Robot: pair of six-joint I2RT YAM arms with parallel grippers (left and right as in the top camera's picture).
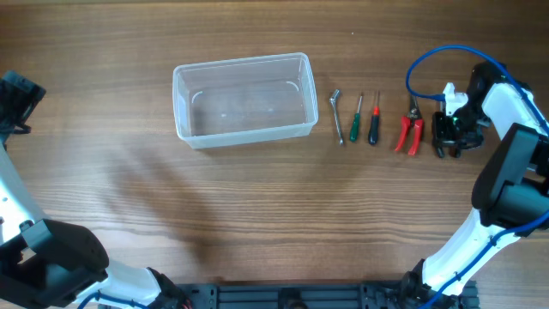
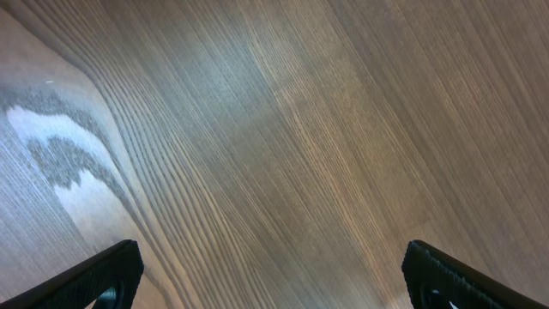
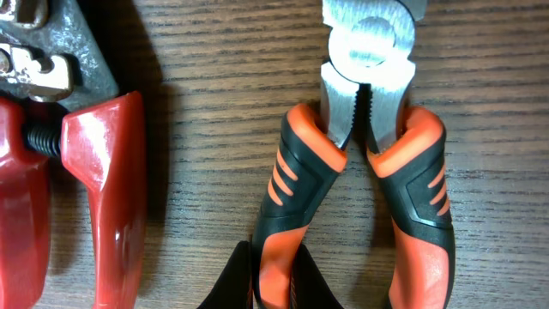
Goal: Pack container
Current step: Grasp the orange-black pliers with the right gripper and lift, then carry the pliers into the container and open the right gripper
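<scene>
The right gripper lifts the pliers (image 3: 403,180) next, carries them to its left in the overhead view, turns, lowers and releases them, since the container's empty bottom is there.
The clear plastic container (image 1: 243,62) stands empty at the middle of the table. My right gripper (image 1: 448,137) is at the far right, low over the table. In the right wrist view its black fingers (image 3: 273,275) are shut on the left handle of the orange-and-black pliers (image 3: 403,180), which lie flat on the wood. In the overhead view the gripper hides the pliers. My left gripper (image 1: 15,101) is at the far left edge, far from the container. The left wrist view shows it open (image 2: 274,275) over bare wood, holding nothing.
Between the container and my right gripper lie a small wrench (image 1: 337,116), a green screwdriver (image 1: 355,120), a black-and-red screwdriver (image 1: 374,124) and red pruning shears (image 1: 410,133). The shears (image 3: 103,189) lie just left of the pliers. A blue cable (image 1: 429,60) loops above the right arm.
</scene>
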